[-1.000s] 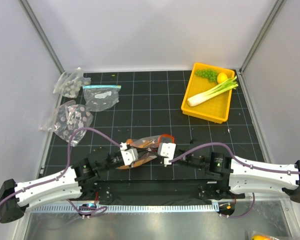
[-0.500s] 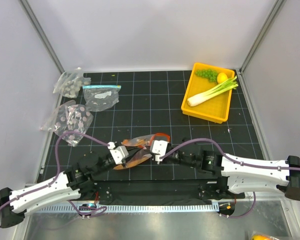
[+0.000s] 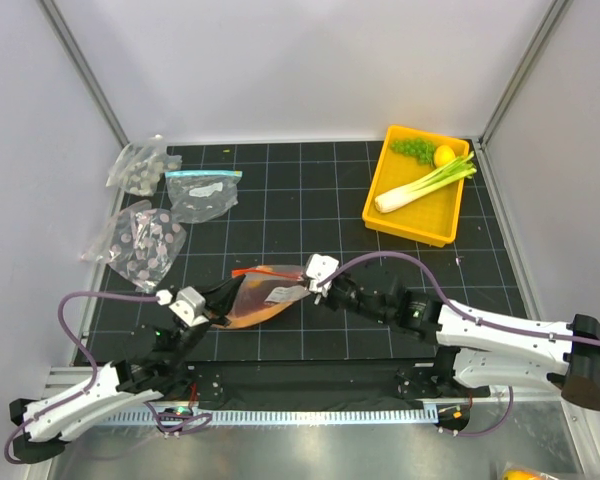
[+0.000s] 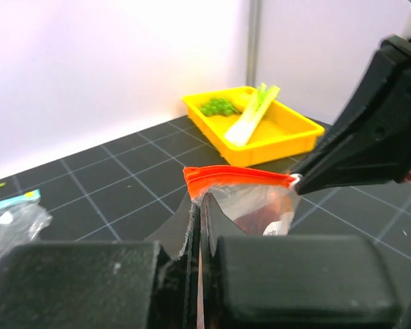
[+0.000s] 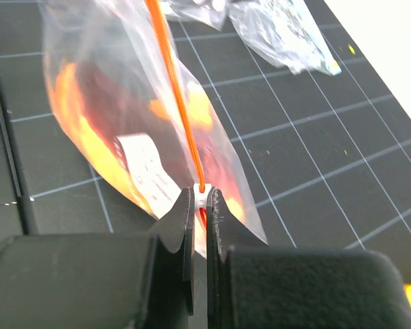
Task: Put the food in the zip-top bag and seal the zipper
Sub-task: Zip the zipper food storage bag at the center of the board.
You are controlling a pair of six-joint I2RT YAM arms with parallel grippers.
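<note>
I should next pull the white slider (image 3: 303,279) (image 5: 201,198) outward toward the yellow tray with my right gripper and let go of it, because the slider is between the gripper's fingertips at the zipper's end.
The zip-top bag (image 3: 263,300) hangs between my two grippers above the mat. It holds the food (image 3: 276,295): orange pieces and a dark-red slab (image 5: 113,103). The orange-red zipper (image 3: 270,269) runs taut along its top edge. My left gripper (image 3: 223,297) is shut on the bag's left end, just under the zipper (image 4: 240,177). My right gripper (image 3: 309,281) is shut on the white slider (image 5: 201,198) at the zipper's right end. The strip (image 5: 172,96) runs straight away from it.
Two clear bags with grey dotted pieces (image 3: 140,165) (image 3: 138,242) and one with a light-blue strip (image 3: 202,190) lie at the far left. A yellow tray (image 3: 410,232) with a leek, grapes and a lemon stands at the far right; it also shows in the left wrist view (image 4: 264,155).
Both grippers and the bag have shifted left and a little away from me. The left arm drew back, the right arm stretched out, and the zipper now lies straight between them.
</note>
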